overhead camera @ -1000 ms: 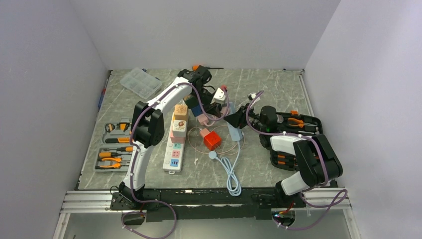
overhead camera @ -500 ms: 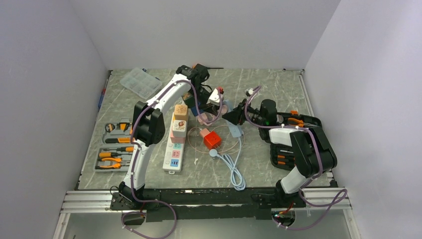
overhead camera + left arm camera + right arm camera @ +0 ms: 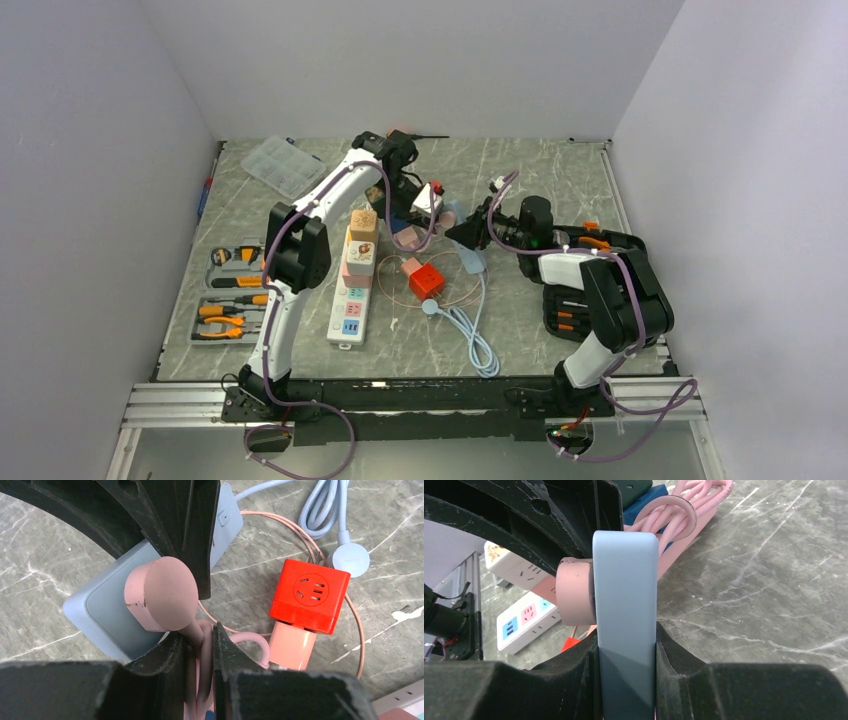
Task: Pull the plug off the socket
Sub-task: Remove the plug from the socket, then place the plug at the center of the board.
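Next, my right gripper pulls the blue power strip down and toward the tool case, as the pink plug is still in the strip.
A light blue power strip (image 3: 625,605) stands on edge between my right gripper (image 3: 625,645) fingers, which are shut on it. A pink round plug (image 3: 160,597) sits in its face (image 3: 105,615). My left gripper (image 3: 202,645) is shut on the pink cord (image 3: 204,665) just below that plug. In the top view both grippers meet at mid-table, left (image 3: 425,200) and right (image 3: 465,232). The socket, a long white strip with pastel panels (image 3: 350,310), lies to their left with tan and pink adapters plugged in.
A red cube adapter (image 3: 427,281) on a pink block lies by thin looped wire. The blue strip's cord (image 3: 478,340) trails toward the near edge. A clear organizer box (image 3: 284,165) is at the back left. Tool trays (image 3: 232,290) lie left and a tool case (image 3: 600,245) right.
Both grippers have shifted slightly to the left with the blue strip between them. The blue cord's loop has slid to the right.
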`<state>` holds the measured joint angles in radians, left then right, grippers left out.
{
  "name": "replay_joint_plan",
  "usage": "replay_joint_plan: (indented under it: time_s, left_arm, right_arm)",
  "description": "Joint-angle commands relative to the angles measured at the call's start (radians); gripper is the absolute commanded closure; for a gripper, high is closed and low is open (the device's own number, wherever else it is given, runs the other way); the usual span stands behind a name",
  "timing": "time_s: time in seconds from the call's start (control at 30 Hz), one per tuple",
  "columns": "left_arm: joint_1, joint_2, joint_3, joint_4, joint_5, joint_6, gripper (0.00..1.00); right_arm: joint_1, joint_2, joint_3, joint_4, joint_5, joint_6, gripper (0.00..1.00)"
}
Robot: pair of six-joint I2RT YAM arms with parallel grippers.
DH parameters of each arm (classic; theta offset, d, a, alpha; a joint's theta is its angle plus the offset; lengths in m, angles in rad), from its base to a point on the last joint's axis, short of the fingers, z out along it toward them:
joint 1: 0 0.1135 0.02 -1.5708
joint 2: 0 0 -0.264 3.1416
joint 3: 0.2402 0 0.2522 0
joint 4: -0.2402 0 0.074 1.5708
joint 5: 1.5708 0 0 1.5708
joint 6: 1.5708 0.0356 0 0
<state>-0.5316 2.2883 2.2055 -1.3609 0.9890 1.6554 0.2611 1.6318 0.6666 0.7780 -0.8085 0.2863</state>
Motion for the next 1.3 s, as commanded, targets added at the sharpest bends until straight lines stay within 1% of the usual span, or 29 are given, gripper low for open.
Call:
replay_joint_plan:
  time_s: [0.0, 0.1, 0.2, 0.27, 0.33, 0.4, 0.43, 0.47, 0.53, 0.6, 0.63, 0.7, 0.8, 0.83, 0.93, 1.03, 1.17, 1.27]
  left_arm:
    - [-0.041, -0.090, -0.015, -0.212, 0.162, 0.080, 1.00]
    - [-0.039, -0.097, -0.019, -0.211, 0.159, 0.084, 1.00]
    - [-0.039, -0.098, -0.019, -0.203, 0.155, 0.082, 1.00]
    - [-0.039, -0.105, -0.035, -0.158, 0.152, 0.045, 1.00]
    - [-0.038, -0.122, -0.071, -0.069, 0.142, -0.012, 1.00]
    - [-0.038, -0.144, -0.127, 0.084, 0.117, -0.122, 1.00]
    - [-0.040, -0.159, -0.169, 0.197, 0.082, -0.216, 1.00]
    - [-0.044, -0.176, -0.223, 0.352, 0.026, -0.332, 1.00]
    - [-0.049, -0.205, -0.323, 0.633, -0.107, -0.493, 1.00]
    - [-0.049, -0.194, -0.349, 0.795, -0.243, -0.543, 1.00]
    - [-0.049, -0.172, -0.330, 0.823, -0.299, -0.569, 1.00]
    - [-0.049, -0.093, -0.250, 0.820, -0.397, -0.600, 1.00]
    - [-0.044, -0.018, -0.152, 0.783, -0.494, -0.608, 1.00]
    - [-0.043, -0.011, -0.149, 0.779, -0.511, -0.596, 1.00]
    - [-0.041, -0.016, -0.212, 0.826, -0.562, -0.565, 1.00]
    - [-0.044, 0.002, -0.227, 0.842, -0.630, -0.560, 1.00]
    - [-0.043, 0.051, -0.173, 0.806, -0.693, -0.616, 0.98]
    - [-0.044, 0.055, -0.183, 0.811, -0.713, -0.651, 0.94]
  right_arm:
    - [-0.050, 0.017, 0.033, -0.016, 0.395, -0.061, 1.00]
    - [-0.056, 0.010, 0.033, -0.044, 0.459, -0.062, 1.00]
    - [-0.061, 0.014, 0.066, -0.119, 0.493, -0.055, 1.00]
    - [-0.062, 0.000, 0.048, -0.084, 0.472, -0.045, 1.00]
    - [-0.062, -0.014, 0.017, -0.032, 0.456, -0.037, 1.00]
    - [-0.063, -0.020, 0.015, -0.040, 0.445, -0.045, 1.00]
    - [-0.062, -0.021, 0.019, -0.053, 0.449, -0.050, 1.00]
    - [-0.064, -0.026, 0.022, -0.068, 0.461, -0.051, 1.00]
    - [-0.069, -0.028, 0.033, -0.100, 0.491, -0.037, 1.00]
    - [-0.085, -0.029, 0.042, -0.132, 0.519, -0.016, 1.00]
    - [-0.092, -0.028, 0.046, -0.150, 0.532, -0.006, 1.00]
    - [-0.104, -0.029, 0.052, -0.183, 0.569, 0.010, 1.00]
    - [-0.116, -0.035, 0.055, -0.242, 0.643, 0.010, 1.00]
    - [-0.118, -0.038, 0.054, -0.252, 0.666, 0.008, 1.00]
    - [-0.125, -0.036, 0.073, -0.318, 0.726, 0.013, 0.98]
    - [-0.128, 0.013, 0.143, -0.428, 0.735, 0.025, 0.96]
    - [-0.129, 0.099, 0.277, -0.618, 0.713, 0.063, 0.80]
    - [-0.127, 0.141, 0.344, -0.700, 0.701, 0.099, 0.70]
